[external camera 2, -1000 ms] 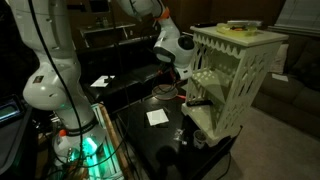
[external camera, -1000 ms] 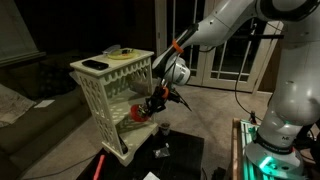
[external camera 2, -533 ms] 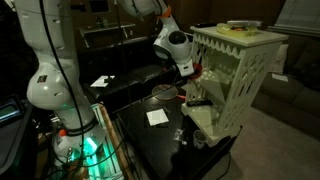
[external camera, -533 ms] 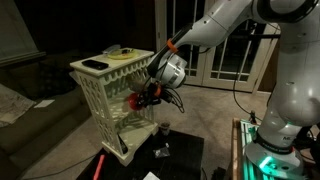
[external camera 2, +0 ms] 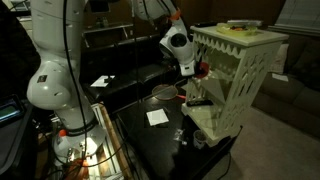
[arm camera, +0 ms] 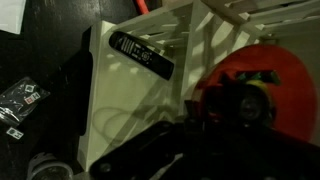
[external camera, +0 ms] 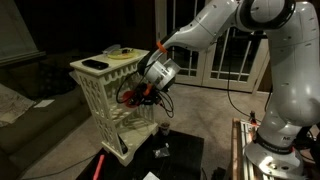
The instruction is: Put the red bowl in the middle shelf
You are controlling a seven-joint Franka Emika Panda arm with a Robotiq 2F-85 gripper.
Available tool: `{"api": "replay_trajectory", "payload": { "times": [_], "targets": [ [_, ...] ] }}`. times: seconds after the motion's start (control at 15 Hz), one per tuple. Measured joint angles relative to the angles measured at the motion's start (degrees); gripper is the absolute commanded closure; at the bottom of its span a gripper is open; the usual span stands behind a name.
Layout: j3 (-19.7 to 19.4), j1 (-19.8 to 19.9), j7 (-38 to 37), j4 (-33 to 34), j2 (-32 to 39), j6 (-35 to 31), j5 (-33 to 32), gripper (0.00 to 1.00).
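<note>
The middle shelf (external camera 2: 217, 78) lies farther outward and below my gripper, so next my gripper needs to move outward and slightly down into the stand to release the red bowl.
The red bowl (external camera: 131, 97) is held in my gripper (external camera: 140, 95) at the open front of the cream lattice-sided stand (external camera: 100, 110), about level with the middle shelf (external camera: 116, 104). In an exterior view the gripper (external camera 2: 194, 72) is pressed against the stand's side, with a sliver of red bowl (external camera 2: 201, 70) showing. In the wrist view the red bowl (arm camera: 275, 75) fills the right side, with the dark fingers (arm camera: 205, 125) over it. The shelf board itself is largely in plain view.
A black remote (external camera: 93, 65) and a pale object (external camera: 122, 52) lie on the stand's top board; another remote, on the bottom shelf, shows in the wrist view (arm camera: 140, 55). A tiny dark cup (external camera: 162, 128), a long red bar (external camera: 100, 165) and white cards (external camera 2: 157, 117) sit on the black tabletop.
The gripper has carried the red bowl up and in toward the stand, from below the middle level to the stand's open front.
</note>
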State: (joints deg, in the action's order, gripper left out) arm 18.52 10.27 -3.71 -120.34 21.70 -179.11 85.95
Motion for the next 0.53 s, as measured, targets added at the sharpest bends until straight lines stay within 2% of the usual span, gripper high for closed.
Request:
{"api": "replay_trajectory", "payload": {
  "times": [0.27, 0.53],
  "targets": [
    [0.0, 0.05, 0.63, 0.33, 0.6, 0.28, 0.0, 0.99],
    [-0.34, 1.01, 3.27, 4.82, 3.58, 1.15, 0.0, 0.99]
  ]
}}
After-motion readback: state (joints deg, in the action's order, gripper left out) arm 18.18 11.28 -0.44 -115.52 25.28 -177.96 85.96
